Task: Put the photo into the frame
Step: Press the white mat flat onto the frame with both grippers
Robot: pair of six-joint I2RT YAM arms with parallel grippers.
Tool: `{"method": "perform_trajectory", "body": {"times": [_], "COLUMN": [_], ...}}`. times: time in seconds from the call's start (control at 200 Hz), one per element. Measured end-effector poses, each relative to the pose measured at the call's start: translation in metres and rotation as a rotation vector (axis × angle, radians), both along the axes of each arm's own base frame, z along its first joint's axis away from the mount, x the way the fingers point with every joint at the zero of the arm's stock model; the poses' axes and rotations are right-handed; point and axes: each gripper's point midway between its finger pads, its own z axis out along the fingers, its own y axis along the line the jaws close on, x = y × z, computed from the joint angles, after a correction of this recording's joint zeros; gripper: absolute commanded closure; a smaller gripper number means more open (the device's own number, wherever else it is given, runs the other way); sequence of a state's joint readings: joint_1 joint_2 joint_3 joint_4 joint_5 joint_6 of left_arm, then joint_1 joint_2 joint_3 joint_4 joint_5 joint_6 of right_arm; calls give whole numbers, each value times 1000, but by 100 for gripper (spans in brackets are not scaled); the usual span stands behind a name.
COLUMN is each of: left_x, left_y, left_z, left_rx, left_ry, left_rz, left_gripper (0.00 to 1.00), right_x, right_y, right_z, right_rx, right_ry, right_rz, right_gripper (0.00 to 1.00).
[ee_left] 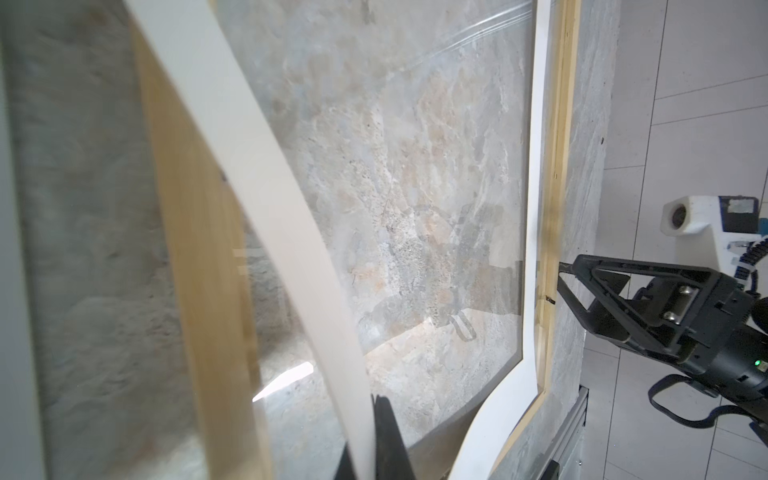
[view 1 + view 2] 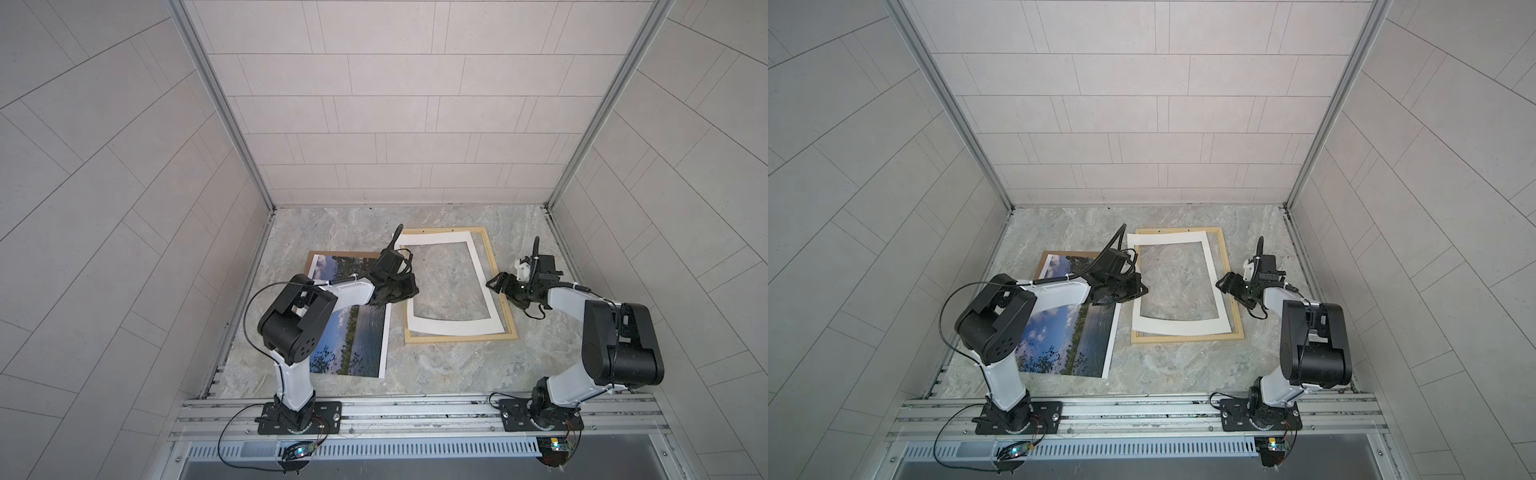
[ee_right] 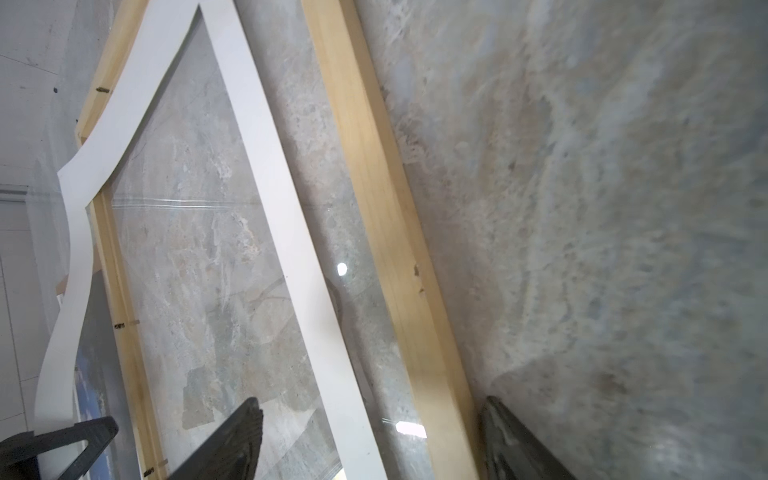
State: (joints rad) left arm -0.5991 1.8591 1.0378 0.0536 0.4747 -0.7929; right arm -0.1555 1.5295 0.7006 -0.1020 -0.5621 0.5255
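Observation:
The pane's photo-side edge is below my left gripper, so it will next move the mat off the bar it overlaps toward my right gripper, lower and release it.
The photo lies face up on the marble table at the left, partly under my left arm. The pale wooden frame lies flat in the middle. A white mat border sits askew in it. My left gripper is shut on the mat's left strip and holds that side raised and bowed. My right gripper is open, its jaws straddling the frame's right bar and the mat's right strip.
A brown backing board peeks out from under the photo's far edge. A clear pane with glints lies inside the frame. Tiled walls enclose the table on three sides. An aluminium rail carrying both arm bases runs along the front.

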Motion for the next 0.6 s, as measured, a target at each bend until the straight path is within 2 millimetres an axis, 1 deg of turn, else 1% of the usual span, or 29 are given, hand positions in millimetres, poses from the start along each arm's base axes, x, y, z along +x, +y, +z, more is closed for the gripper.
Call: {"method": "perform_trajectory", "body": {"times": [0.195, 0.345, 0.46, 0.6], "left_x": [-3, 1, 1, 1], "left_y": [-2, -5, -3, 1], "left_z": [-5, -6, -7, -10], "left_rx": [8, 35, 58, 92], "left_ry": [10, -3, -11, -16], "left_rz": [-36, -69, -87, -93], "left_gripper": [99, 99, 99, 99], "right_x": [-9, -15, -16, -18], "right_y": [8, 8, 9, 10], "right_z": [2, 12, 16, 15], "right_rx": [44, 39, 37, 38], "right_ry": [14, 4, -4, -4], "right_rz": [7, 11, 15, 19], "right_gripper": [21, 21, 21, 21]}}
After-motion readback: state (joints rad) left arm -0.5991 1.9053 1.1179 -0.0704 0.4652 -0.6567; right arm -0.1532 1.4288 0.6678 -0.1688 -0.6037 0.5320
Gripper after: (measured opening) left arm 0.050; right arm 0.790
